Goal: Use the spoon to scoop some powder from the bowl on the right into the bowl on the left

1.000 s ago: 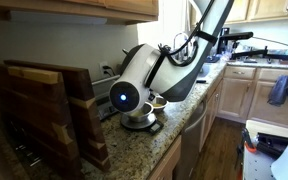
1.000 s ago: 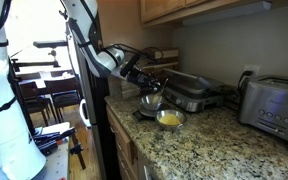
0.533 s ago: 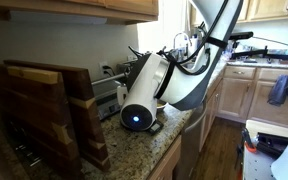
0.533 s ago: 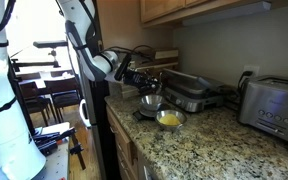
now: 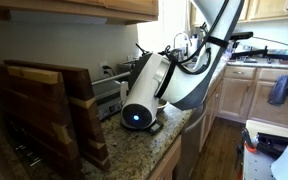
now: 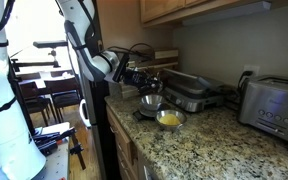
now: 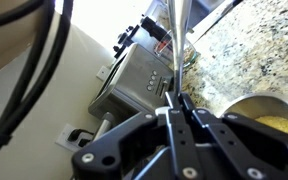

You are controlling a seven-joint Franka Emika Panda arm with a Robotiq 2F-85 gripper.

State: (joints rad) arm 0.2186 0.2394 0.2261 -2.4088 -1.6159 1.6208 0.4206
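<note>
My gripper will next pass the bowl of yellow powder (image 7: 261, 112), go down to the open granite counter beyond it and release the spoon, as that part of the counter is clear.
In an exterior view my gripper (image 6: 136, 75) hangs just left of and above a steel bowl (image 6: 151, 101). A second bowl (image 6: 170, 119) holding yellow powder stands beside it, nearer the counter's front. In the wrist view my gripper (image 7: 174, 102) is shut on the thin metal handle of a spoon (image 7: 174, 35). A steel bowl with yellow powder (image 7: 261, 112) shows at the lower right. The spoon's scoop end is not visible. In an exterior view my arm (image 5: 149, 90) hides both bowls.
A panini press (image 6: 191, 92) and a toaster (image 6: 275, 108) stand on the granite counter (image 6: 234, 150) behind the bowls; the toaster also shows in the wrist view (image 7: 134, 75). Wooden cutting boards (image 5: 44, 110) lean at the counter's end. Cabinets hang overhead.
Since one second ago my arm has swung so the wrist covers the bowls in one exterior view, and the gripper stayed above the steel bowl, rising slightly. Little movement in the last half second.
</note>
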